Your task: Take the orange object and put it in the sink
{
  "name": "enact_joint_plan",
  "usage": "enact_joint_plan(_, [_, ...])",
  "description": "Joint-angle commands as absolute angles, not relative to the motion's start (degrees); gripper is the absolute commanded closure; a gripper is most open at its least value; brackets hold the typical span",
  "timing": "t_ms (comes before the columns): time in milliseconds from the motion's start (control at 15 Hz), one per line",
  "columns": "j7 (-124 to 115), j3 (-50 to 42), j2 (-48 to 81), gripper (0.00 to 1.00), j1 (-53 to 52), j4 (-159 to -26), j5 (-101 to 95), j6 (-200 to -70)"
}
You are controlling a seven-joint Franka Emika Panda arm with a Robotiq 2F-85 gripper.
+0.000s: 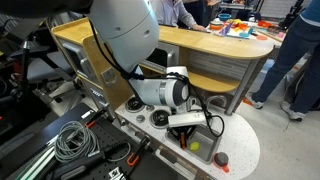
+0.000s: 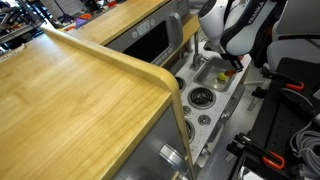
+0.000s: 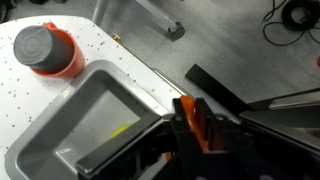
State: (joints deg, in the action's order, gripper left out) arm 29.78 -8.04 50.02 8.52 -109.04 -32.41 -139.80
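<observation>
I need to move my gripper past the sink's rim and then lower the orange object into the grey sink (image 3: pixel 70 110) beside the yellow-green item, because the orange object hangs above the sink's rim.
In the wrist view my gripper (image 3: pixel 190 108) is shut on the orange object (image 3: pixel 187 122), a narrow orange piece held upright between the two black fingers. It hangs just to the right of the grey sink basin (image 3: pixel 70 110), above the sink's rim. A small yellow-green item (image 3: pixel 120 131) lies in the basin. In both exterior views the gripper (image 1: pixel 186 123) (image 2: pixel 218 52) hovers low over the toy kitchen's sink (image 1: pixel 206 148) (image 2: pixel 212 72). The orange object can be seen in the gripper there.
A red cup with a grey cup upside down in it (image 3: pixel 45 50) stands on the white speckled counter (image 3: pixel 20 100) beside the sink; it also shows in an exterior view (image 1: pixel 221 158). Stove burners (image 1: pixel 160 118) (image 2: pixel 202 97) sit beside the sink. A wooden counter (image 2: pixel 70 100) runs beside the toy kitchen. Cables (image 1: pixel 75 140) lie nearby.
</observation>
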Motion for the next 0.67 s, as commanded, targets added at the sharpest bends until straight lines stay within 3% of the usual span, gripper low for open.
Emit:
enact_joint_plan(0, [27.9,-8.9,56.6,0.96,8.3,-101.6,-33.2,-142.3])
enact_joint_plan(600, [25.4,-8.2,66.7,0.96,7.0,-91.0,-32.0,-144.1])
